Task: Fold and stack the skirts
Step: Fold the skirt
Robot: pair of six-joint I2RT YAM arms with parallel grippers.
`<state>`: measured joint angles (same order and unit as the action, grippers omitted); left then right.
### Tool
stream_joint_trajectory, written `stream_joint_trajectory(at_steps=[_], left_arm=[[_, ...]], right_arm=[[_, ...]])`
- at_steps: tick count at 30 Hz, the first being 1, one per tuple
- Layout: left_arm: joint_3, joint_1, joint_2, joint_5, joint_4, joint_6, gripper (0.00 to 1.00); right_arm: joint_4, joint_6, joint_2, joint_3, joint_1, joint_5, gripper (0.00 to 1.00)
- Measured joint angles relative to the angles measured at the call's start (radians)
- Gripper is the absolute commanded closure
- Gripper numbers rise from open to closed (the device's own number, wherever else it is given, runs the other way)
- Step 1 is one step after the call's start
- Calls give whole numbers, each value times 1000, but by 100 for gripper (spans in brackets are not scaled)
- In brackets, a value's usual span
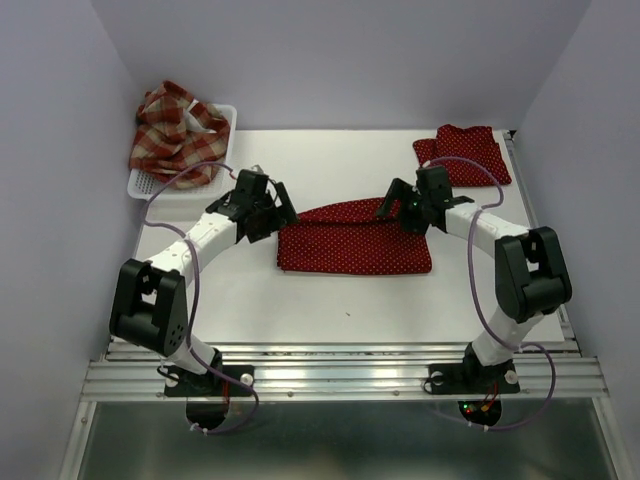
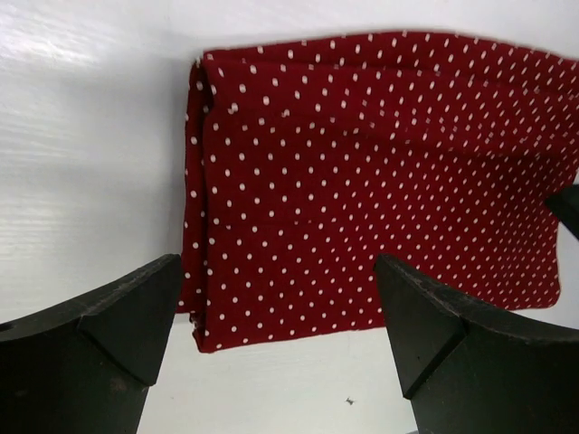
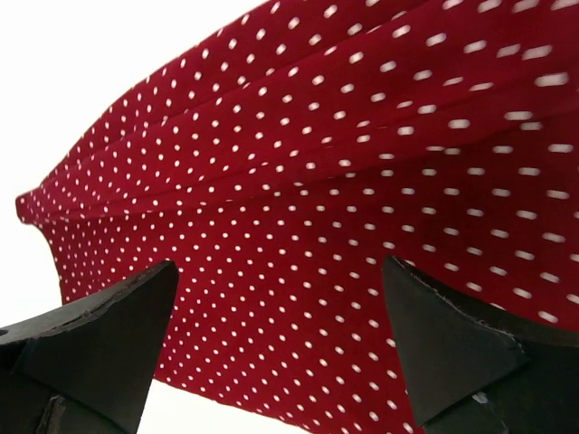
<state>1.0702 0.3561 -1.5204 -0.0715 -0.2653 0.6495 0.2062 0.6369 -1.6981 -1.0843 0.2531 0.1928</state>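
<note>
My left gripper lowers open onto the middle of the skirt's doubled edge [image 1: 280, 246] [image 2: 197, 221] next and closes. The dark red skirt's doubled edge lies uncovered and flat below.
A dark red polka-dot skirt [image 1: 355, 240] lies folded flat in the middle of the table, its left edge doubled over [image 2: 362, 172]. My left gripper [image 1: 285, 212] hovers at its left end, open, with nothing between the fingers [image 2: 279, 271]. My right gripper [image 1: 385, 208] hangs open over the skirt's upper right part, above the dotted cloth [image 3: 344, 163] without gripping it [image 3: 280, 267]. A second polka-dot skirt [image 1: 463, 153] lies folded at the back right corner. The plaid skirt [image 1: 178, 135] sits crumpled in the basket at the back left.
The white mesh basket [image 1: 150, 185] stands at the table's back left edge. Grey walls close in the table on the left, right and back. A metal rail [image 1: 340, 375] with both arm bases runs along the near edge.
</note>
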Motion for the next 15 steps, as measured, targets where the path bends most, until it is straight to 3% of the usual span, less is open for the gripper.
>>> stream_joint_trajectory(at_steps=[15], left_arm=[[-69, 55, 4, -33, 84, -6, 1]], right_arm=[[-104, 41, -236, -163, 23, 69, 0]])
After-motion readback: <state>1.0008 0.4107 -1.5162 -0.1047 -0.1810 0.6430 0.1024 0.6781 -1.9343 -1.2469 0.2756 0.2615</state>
